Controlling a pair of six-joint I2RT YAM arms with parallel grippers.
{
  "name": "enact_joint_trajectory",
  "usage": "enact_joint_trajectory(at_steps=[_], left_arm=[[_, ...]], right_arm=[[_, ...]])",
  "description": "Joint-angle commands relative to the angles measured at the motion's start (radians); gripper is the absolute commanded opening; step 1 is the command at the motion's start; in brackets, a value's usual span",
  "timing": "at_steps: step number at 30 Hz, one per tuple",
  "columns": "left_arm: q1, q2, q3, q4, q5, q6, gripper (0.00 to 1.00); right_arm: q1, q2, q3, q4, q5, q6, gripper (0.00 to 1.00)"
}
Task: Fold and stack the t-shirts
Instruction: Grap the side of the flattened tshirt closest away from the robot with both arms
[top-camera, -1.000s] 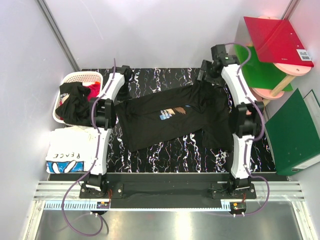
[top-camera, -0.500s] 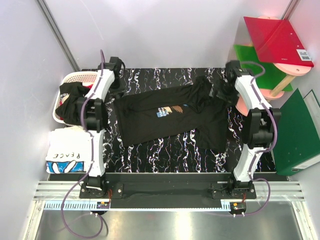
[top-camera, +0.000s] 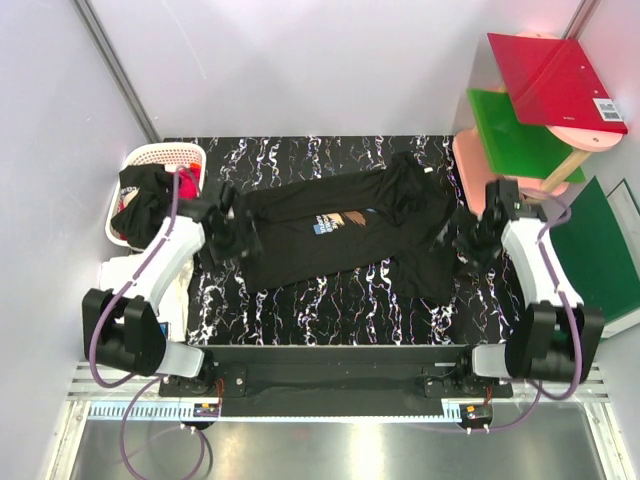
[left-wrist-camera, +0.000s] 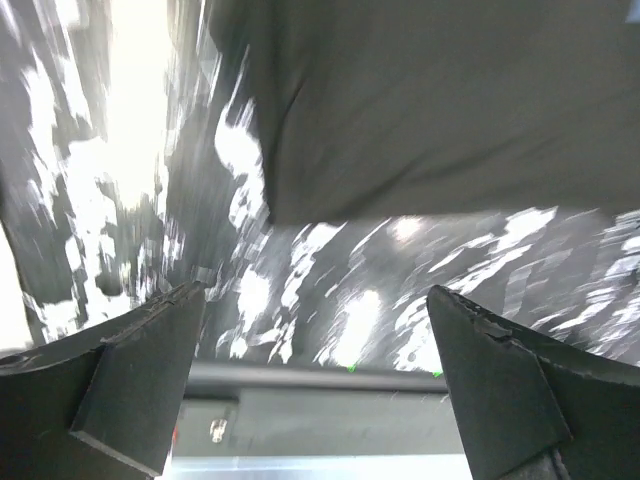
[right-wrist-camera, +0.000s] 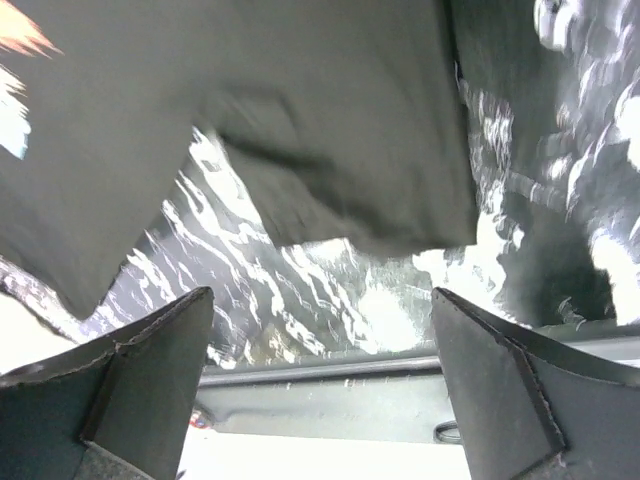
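Observation:
My right gripper lowers, open, onto the near hem of the black t-shirt's sleeve (top-camera: 427, 297) (right-wrist-camera: 372, 238) next and closes there, since this sleeve sticks out from the shirt's body.
A black t-shirt (top-camera: 340, 235) with a small blue, white and tan chest print (top-camera: 335, 224) lies spread across the black marbled table (top-camera: 330, 305). My left gripper (top-camera: 235, 237) hovers at the shirt's left edge, open and holding nothing. In the left wrist view the cloth (left-wrist-camera: 430, 110) lies beyond the left gripper (left-wrist-camera: 315, 370). My right gripper (top-camera: 463, 240) stands open by the shirt's right edge. The right wrist view shows the shirt (right-wrist-camera: 330, 110) ahead of the empty right gripper (right-wrist-camera: 320, 380). A white t-shirt (top-camera: 118, 272) lies at the left, mostly hidden by my left arm.
A white slatted basket (top-camera: 150, 157) at the back left holds black and red t-shirts (top-camera: 140, 205). Red (top-camera: 555, 75) and green (top-camera: 520, 135) folders rest on a pink stand at the back right. A green binder (top-camera: 605, 265) lies to the right.
Both arms have drawn back from the table's far edge toward the near side. The left gripper has opened and let go of the shirt, which now lies flatter.

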Motion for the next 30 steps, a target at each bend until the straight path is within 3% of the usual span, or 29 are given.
enact_joint_trajectory(at_steps=[1,12,17,24,27,29,30], left_arm=[[-0.014,-0.049,-0.148,0.033,0.063,-0.086,0.99],[-0.085,0.076,-0.249,0.096,0.027,-0.107,0.99],[-0.103,0.171,-0.286,0.168,0.044,-0.14,0.93],[-0.117,0.286,-0.222,0.176,0.011,-0.161,0.95],[-0.117,0.296,-0.176,0.169,0.017,-0.161,0.95],[-0.117,0.297,-0.146,0.157,0.009,-0.16,0.95],[-0.118,0.299,-0.137,0.156,0.006,-0.16,0.95]], right_arm=[[-0.009,-0.1,-0.194,0.028,-0.096,0.098,0.94],[-0.009,-0.161,-0.427,0.142,-0.119,0.147,0.9],[-0.009,-0.097,-0.434,0.199,-0.083,0.135,0.89],[-0.009,0.033,-0.402,0.277,-0.07,0.173,0.88],[-0.009,0.124,-0.376,0.309,-0.081,0.181,0.79],[-0.009,0.165,-0.354,0.329,-0.087,0.175,0.63],[-0.009,0.197,-0.348,0.335,-0.084,0.177,0.5]])
